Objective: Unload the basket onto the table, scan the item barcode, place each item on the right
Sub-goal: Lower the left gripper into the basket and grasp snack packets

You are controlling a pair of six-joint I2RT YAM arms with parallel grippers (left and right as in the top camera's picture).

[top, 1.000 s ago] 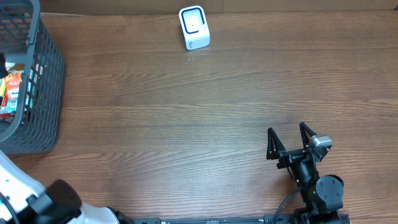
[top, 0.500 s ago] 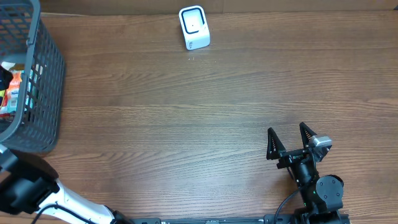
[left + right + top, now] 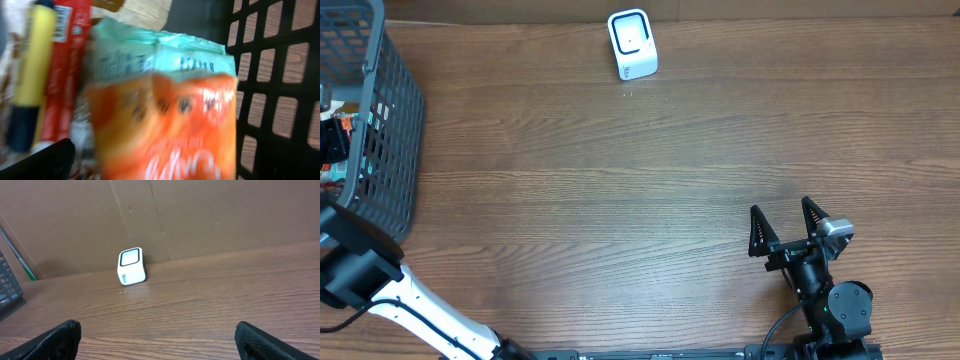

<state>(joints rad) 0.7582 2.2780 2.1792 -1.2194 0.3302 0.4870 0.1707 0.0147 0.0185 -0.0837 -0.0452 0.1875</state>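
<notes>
My left gripper is open above the orange and pale green packet [image 3: 165, 110], so next I will move it down deeper into the basket and close on it.
The white barcode scanner [image 3: 632, 44] stands at the table's far edge and shows small in the right wrist view [image 3: 132, 266]. Items lie in the dark mesh basket [image 3: 390, 110] at the far left. In the left wrist view a blurred orange and pale green packet [image 3: 165, 110] fills the middle of the frame, with a yellow tube [image 3: 32, 60] and a red pack with a barcode [image 3: 67, 55] beside it. My left gripper [image 3: 330, 142] hangs open inside the basket over the packet; only one finger [image 3: 42, 160] shows. My right gripper [image 3: 782, 215] [image 3: 160, 340] rests open at the near right, holding nothing.
The basket's black grid wall [image 3: 280, 100] rises close to the right of the packet. A brown cardboard wall [image 3: 200, 215] backs the table behind the scanner. The basket's corner [image 3: 7, 290] shows at the left of the right wrist view.
My left arm has swung from the near left corner forward, bringing its gripper down into the basket. The right arm and the scanner have not moved.
</notes>
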